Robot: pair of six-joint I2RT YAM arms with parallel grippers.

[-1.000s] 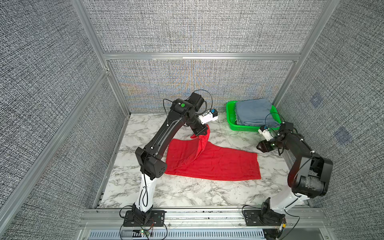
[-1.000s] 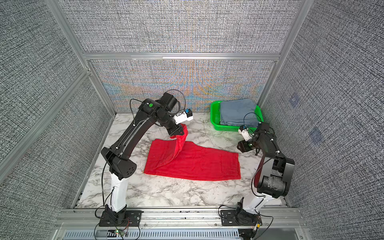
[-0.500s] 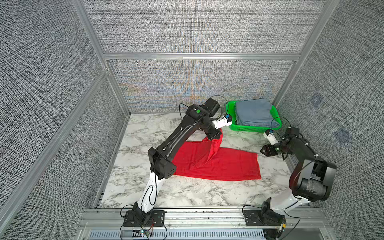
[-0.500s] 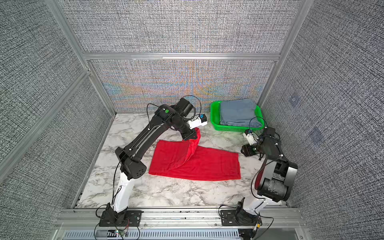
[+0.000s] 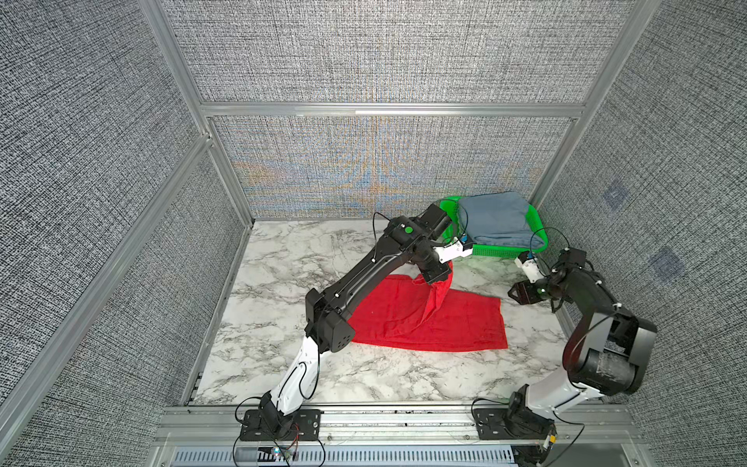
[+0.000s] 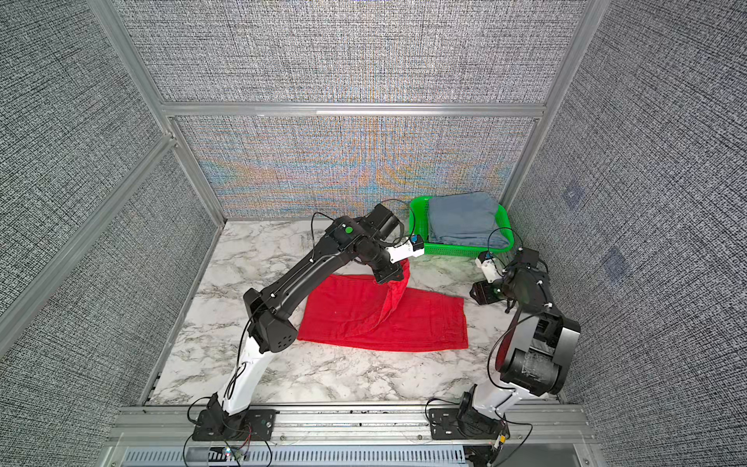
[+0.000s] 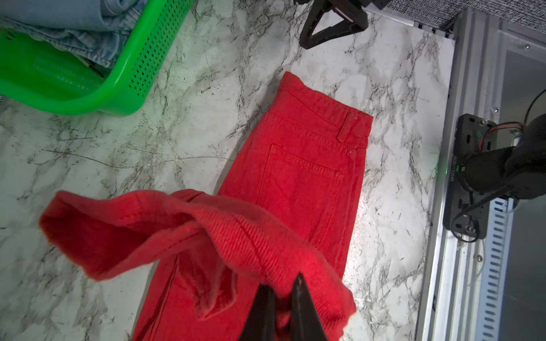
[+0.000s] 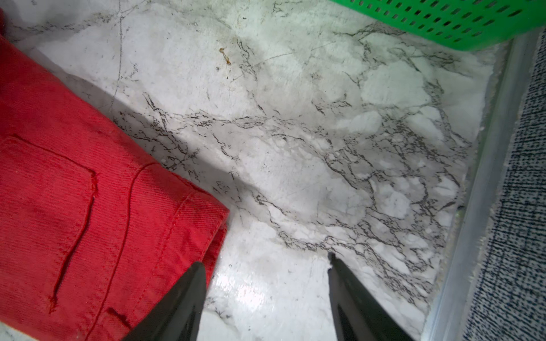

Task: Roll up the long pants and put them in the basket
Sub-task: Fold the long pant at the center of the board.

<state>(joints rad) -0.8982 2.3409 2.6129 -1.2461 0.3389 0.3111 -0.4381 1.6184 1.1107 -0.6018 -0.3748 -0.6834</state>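
Note:
The back pocket (image 5: pixel 470 319) (image 7: pixel 300 190) is below the left gripper, on its waistband side, so the left gripper should next go down toward the waistband and let go of the leg end over that pocket.
The long pants (image 5: pixel 456 323) (image 6: pixel 420 327) lie flat and red across the marble table, waistband toward the right. My left gripper (image 5: pixel 438 283) (image 6: pixel 391 279) (image 7: pixel 283 283) is shut on the pants' leg end. It holds that end up, so the leg drapes back over the flat part. The back pocket and belt loop of the pants (image 7: pixel 310 165) show beyond it. My right gripper (image 5: pixel 519 293) (image 6: pixel 480 293) (image 8: pixel 266 259) is open low over bare marble, just beside the waistband corner of the pants (image 8: pixel 88 192), holding nothing.
A green basket (image 5: pixel 505 247) (image 6: pixel 456 250) (image 7: pixel 124 88) (image 8: pixel 443 26) at the back right holds a folded blue-grey garment (image 5: pixel 497 218) (image 6: pixel 465 220). The enclosure's aluminium frame (image 8: pixel 484 177) and padded wall stand close to the right of my right gripper.
My left arm has carried the lifted leg end to the right, over the pants toward the waistband. The right gripper has shifted slightly to the right and stayed open.

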